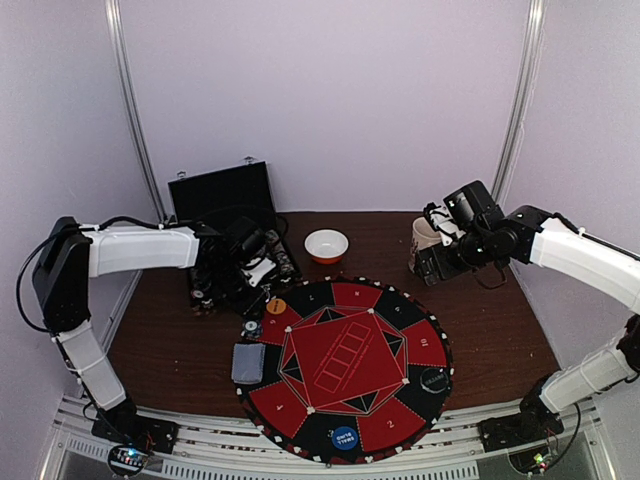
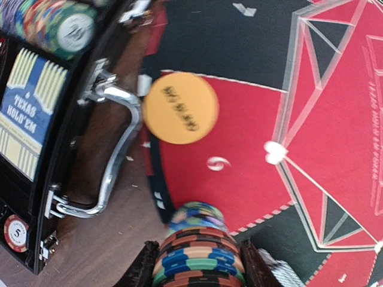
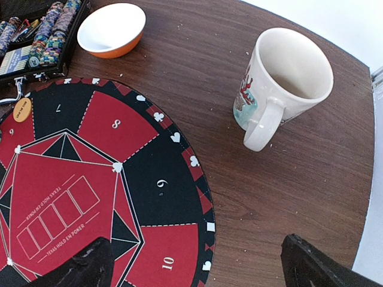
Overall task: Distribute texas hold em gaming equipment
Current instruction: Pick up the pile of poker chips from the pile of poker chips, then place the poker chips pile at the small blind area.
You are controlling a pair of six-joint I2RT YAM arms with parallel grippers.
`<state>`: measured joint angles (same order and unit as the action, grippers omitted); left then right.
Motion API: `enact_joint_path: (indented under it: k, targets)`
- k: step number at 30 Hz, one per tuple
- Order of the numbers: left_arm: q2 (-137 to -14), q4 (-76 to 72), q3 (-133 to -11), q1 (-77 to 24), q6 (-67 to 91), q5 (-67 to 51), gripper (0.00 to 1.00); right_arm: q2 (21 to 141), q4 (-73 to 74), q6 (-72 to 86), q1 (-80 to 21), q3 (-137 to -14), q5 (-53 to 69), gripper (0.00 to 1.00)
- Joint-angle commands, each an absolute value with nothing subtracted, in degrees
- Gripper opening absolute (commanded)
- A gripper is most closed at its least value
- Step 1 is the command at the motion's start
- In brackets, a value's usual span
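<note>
I will swing my left gripper back, to its right in the top view, and release the chips on the bare black mat beside the blue disc (image 1: 344, 437).
My left gripper (image 2: 200, 270) is shut on a short stack of multicoloured poker chips (image 2: 200, 248), held over the wood just off the left rim of the round mat (image 2: 239, 173). In the top view it (image 1: 256, 270) hovers by the open black case. An orange disc (image 2: 181, 107) lies on the mat's red field, also seen from above (image 1: 276, 306). A blue disc (image 1: 344, 437), a black disc (image 1: 432, 380) and a grey-blue-backed card pile (image 1: 248, 362) sit round the mat. My right gripper (image 3: 197, 263) is open and empty over the mat's right edge.
The open black case (image 1: 222, 200) holds rows of chips (image 2: 57, 24) and a Texas Hold'em card box (image 2: 27, 113); its metal handle (image 2: 114, 155) faces the mat. A white-and-orange bowl (image 3: 112, 28) and a white mug (image 3: 281, 84) stand on the wood behind the mat.
</note>
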<state>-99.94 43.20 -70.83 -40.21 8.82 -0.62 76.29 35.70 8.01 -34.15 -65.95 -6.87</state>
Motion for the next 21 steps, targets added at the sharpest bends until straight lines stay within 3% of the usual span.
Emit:
enact_joint_path:
  k: [1,15,21]
  targets:
    - [-98.4,48.3,-75.5,-47.5,8.5,-1.1,0.00,76.2,37.1,8.2,-34.6,-67.2,-8.4,1.00]
    - [-107.4,57.1,-81.5,-75.5,13.0,-7.8,0.00,74.0,36.0,9.0,-34.5,-64.4,-7.4,1.00]
    - [-111.5,55.0,-81.6,-80.0,11.8,-8.9,0.00,71.9,35.8,9.0,-34.6,-62.3,-7.2,1.00]
